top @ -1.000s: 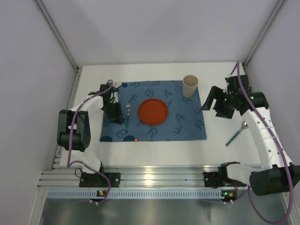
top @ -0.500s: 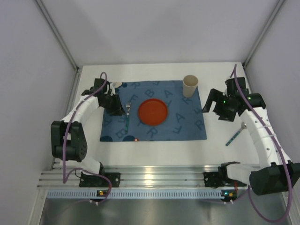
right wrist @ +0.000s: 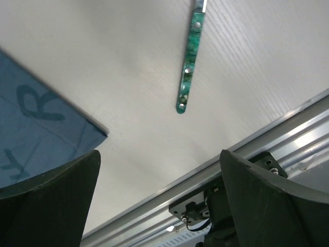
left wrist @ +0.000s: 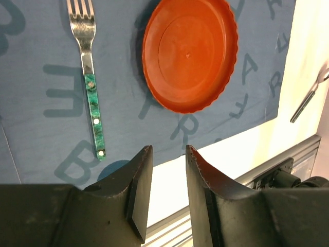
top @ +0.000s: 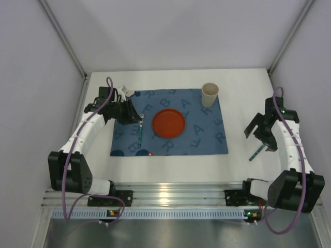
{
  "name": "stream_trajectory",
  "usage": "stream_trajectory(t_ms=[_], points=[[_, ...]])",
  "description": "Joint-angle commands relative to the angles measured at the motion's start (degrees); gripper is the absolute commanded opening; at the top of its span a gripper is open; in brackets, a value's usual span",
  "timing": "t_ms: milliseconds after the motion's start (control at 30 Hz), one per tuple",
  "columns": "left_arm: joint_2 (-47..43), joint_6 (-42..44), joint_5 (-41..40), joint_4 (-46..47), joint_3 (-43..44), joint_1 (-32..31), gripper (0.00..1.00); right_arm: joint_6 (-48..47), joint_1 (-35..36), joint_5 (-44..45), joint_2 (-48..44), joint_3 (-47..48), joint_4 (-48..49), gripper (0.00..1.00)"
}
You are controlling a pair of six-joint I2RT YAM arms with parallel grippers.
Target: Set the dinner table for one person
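Observation:
My right gripper will next lower its open fingers to the second utensil's green handle below, astride its end by the metal [top: 263, 146] [right wrist: 197, 23], where bare table is all around it.
The white dinner table [top: 170, 165] carries a blue letter-printed placemat [top: 207, 137]. An orange plate [top: 168, 123] sits in its middle, with a green-handled fork [top: 140, 132] to its left. A beige cup [top: 210, 94] stands at the placemat's far right corner. My left gripper [top: 131, 114] is open and empty, just left of the fork's tines. In the left wrist view the fork [left wrist: 91, 77] and plate [left wrist: 189, 54] lie beyond its fingertips [left wrist: 142, 164]. My right gripper [top: 258, 135] is wide open above a second green-handled utensil [top: 255, 154], which also shows in the right wrist view [right wrist: 186, 77] on bare table.
A ribbed aluminium rail [top: 165, 196] runs along the near edge and also shows in the right wrist view [right wrist: 241, 154]. Grey walls close in the table on the left, far and right sides. The placemat's near right corner [right wrist: 41, 128] lies left of the second utensil.
My left gripper has risen, leaving the fork on the placemat. My right arm has swung right and toward the near edge, over the second utensil.

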Motion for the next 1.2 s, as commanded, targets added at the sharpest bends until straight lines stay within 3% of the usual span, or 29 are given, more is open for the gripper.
stream_trajectory(t_ms=[0, 233, 567, 767, 1000, 1167], points=[[-3.12, 0.7, 0.6, 1.28, -2.06, -0.2, 0.38, 0.98, -4.7, 3.79, 0.18, -0.85, -1.3, 1.0], [-5.49, 1.14, -7.75, 1.09, -6.71, -0.2, 0.37, 2.39, -9.19, 5.9, 1.32, -4.01, 2.82, 1.0], [-0.75, 1.31, -8.01, 1.18, -3.12, -2.04, 0.33, 4.76, -9.63, 5.38, 12.29, -7.0, 16.87, 0.97], [-1.27, 1.84, -9.16, 0.48, -3.2, -3.45, 0.33, 5.82, -9.63, 8.35, 19.67, -5.87, 20.84, 0.82], [-1.36, 2.63, -10.65, -0.75, -2.59, -3.62, 0.33, 3.71, -10.68, 12.75, 22.33, -4.81, 21.9, 0.58], [-0.49, 3.07, -11.88, -1.63, -1.45, -3.62, 0.32, 1.43, -13.76, 13.46, 22.24, -8.75, 24.18, 0.5]])
